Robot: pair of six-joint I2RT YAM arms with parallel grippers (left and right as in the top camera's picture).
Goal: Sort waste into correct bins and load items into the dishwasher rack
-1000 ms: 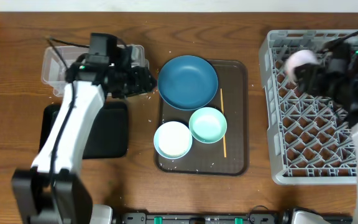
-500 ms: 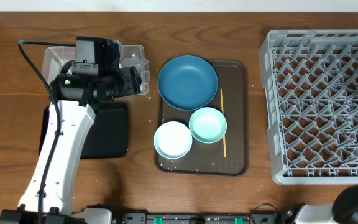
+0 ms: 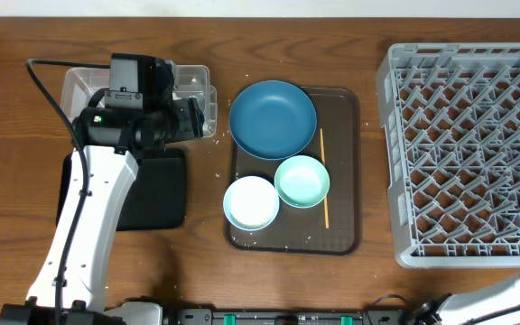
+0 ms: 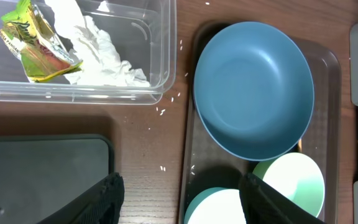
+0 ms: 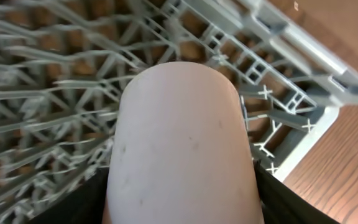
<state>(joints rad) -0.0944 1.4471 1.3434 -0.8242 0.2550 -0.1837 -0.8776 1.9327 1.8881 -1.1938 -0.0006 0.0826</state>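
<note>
The pinkish-white cup (image 5: 182, 143) goes down next in my right gripper onto the rack slots near the rack's corner (image 5: 252, 104) for release, since those slots below stand empty.
My left gripper (image 4: 182, 202) is open and empty, hovering over the table between the black tray (image 4: 42, 174) and the brown tray, just right of the clear tub (image 3: 75, 99). The tub (image 4: 160, 62) holds the white tissue (image 4: 104, 50) and the yellow-green wrapper (image 4: 36, 43). The blue plate (image 3: 273, 119), mint bowl (image 3: 301, 181), pale bowl (image 3: 251, 202) and chopstick (image 3: 324, 181) lie on the brown tray. My right gripper (image 5: 182, 199) is shut on the pinkish-white cup (image 5: 182, 143), above a corner of the grey rack (image 5: 42, 93). The gripper and cup are out of the overhead view.
The brown serving tray (image 3: 346, 235) sits mid-table. The rack (image 3: 468, 135) fills the right side. Rice scraps (image 4: 162, 112) are scattered on the wood by the tub and on the brown tray. The black tray (image 3: 161, 194) lies under my left arm.
The right arm carried the cup from over the rack's far left part to its right side and out of the overhead view. The left arm shifted left a second ago, then stayed still.
</note>
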